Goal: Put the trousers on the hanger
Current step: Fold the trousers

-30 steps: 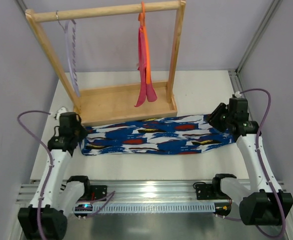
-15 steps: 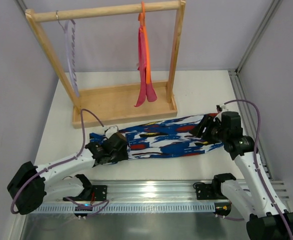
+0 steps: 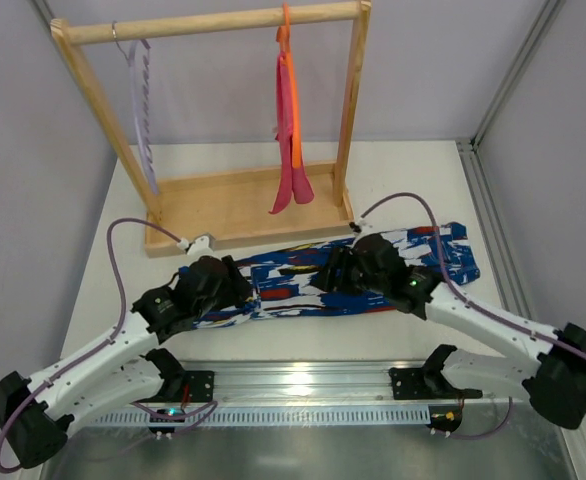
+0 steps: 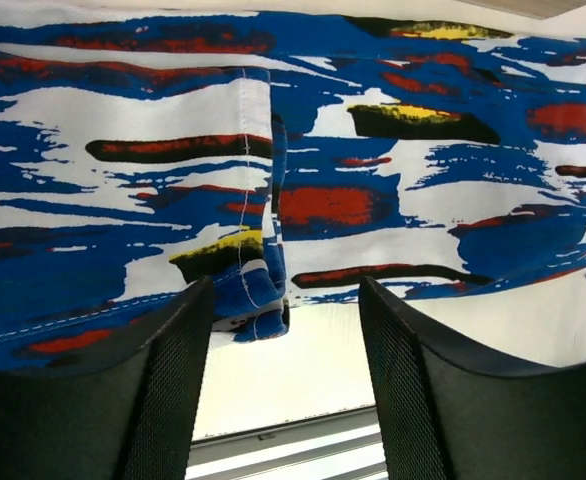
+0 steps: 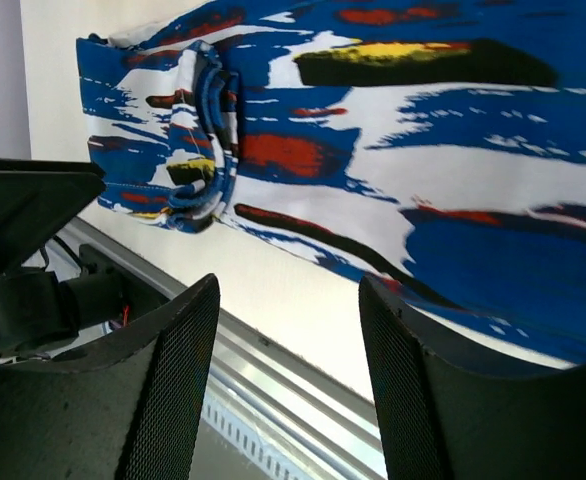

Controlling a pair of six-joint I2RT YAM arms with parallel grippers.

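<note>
The cloth bunches into a raised fold at the trousers' folded seam edge, so my right gripper should move toward my left gripper next and then lower onto that edge.
The trousers, in a blue, white, red and black print, lie across the table in front of the rack with their left end folded over. A folded seam edge shows in the left wrist view. My left gripper hovers over their left part, jaws open and empty. My right gripper is over their middle, also open with nothing between its fingers. The pale lilac hanger hangs from the rack's rail at the far left, away from both grippers.
A wooden rack with a tray base stands behind the trousers. An orange hanger carrying a pink cloth hangs from its rail. The metal rail runs along the near table edge. Walls close in on both sides.
Both grippers have left the trousers' ends and moved inward, the right one to over the cloth's middle, with their jaws opened. The trousers have shifted, and their right end now lies farther right.
</note>
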